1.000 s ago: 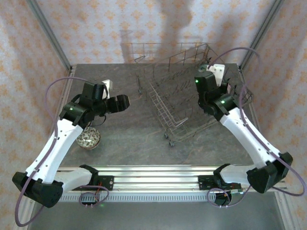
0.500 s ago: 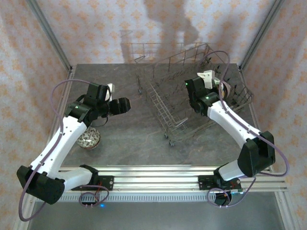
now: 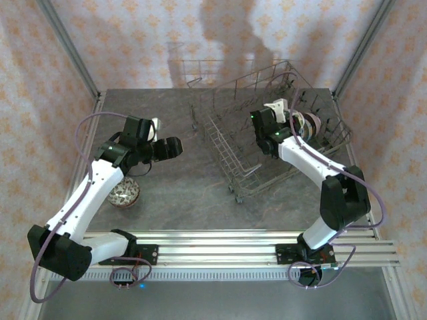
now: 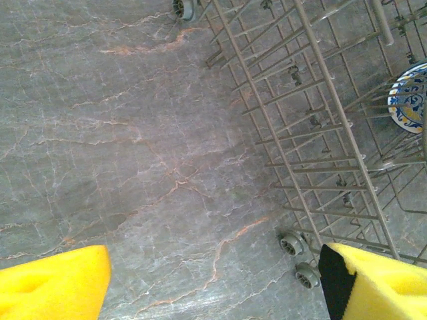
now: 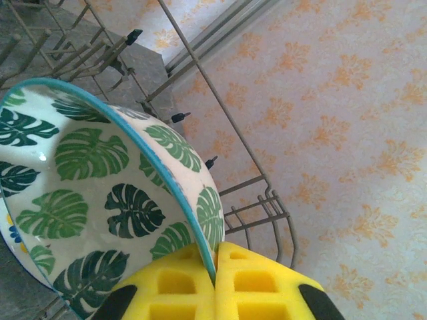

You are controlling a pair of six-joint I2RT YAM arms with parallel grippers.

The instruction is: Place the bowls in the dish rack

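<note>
My right gripper brings the white bowl down next onto the rack's wires below, beside the standing bowls in that row, and releases the bowl's rim.
The grey wire dish rack (image 3: 227, 148) stands at the table's back right. My right gripper (image 5: 215, 267) is shut on the blue rim of a white bowl with green leaves (image 5: 100, 173), tilted among the rack's wires (image 5: 200, 70). In the top view that gripper (image 3: 283, 120) hangs over the rack's middle, beside bowls standing on edge (image 3: 308, 124). My left gripper (image 4: 213, 287) is open and holds nothing, above bare table left of the rack (image 4: 313, 120); in the top view it (image 3: 175, 147) points right. A blue-white bowl (image 4: 410, 100) stands in the rack. A patterned bowl (image 3: 123, 194) sits under the left arm.
Patterned walls with metal corner posts (image 3: 67, 47) close in the table on three sides. The rack's small wheels (image 4: 291, 243) rest on the grey marble tabletop (image 3: 173, 193). An aluminium rail (image 3: 213, 243) carrying both arm bases runs along the near edge.
The right arm has swung left and folded, carrying its gripper from the rack's right side to over its middle. The left arm has shifted slightly; its gripper stays open.
</note>
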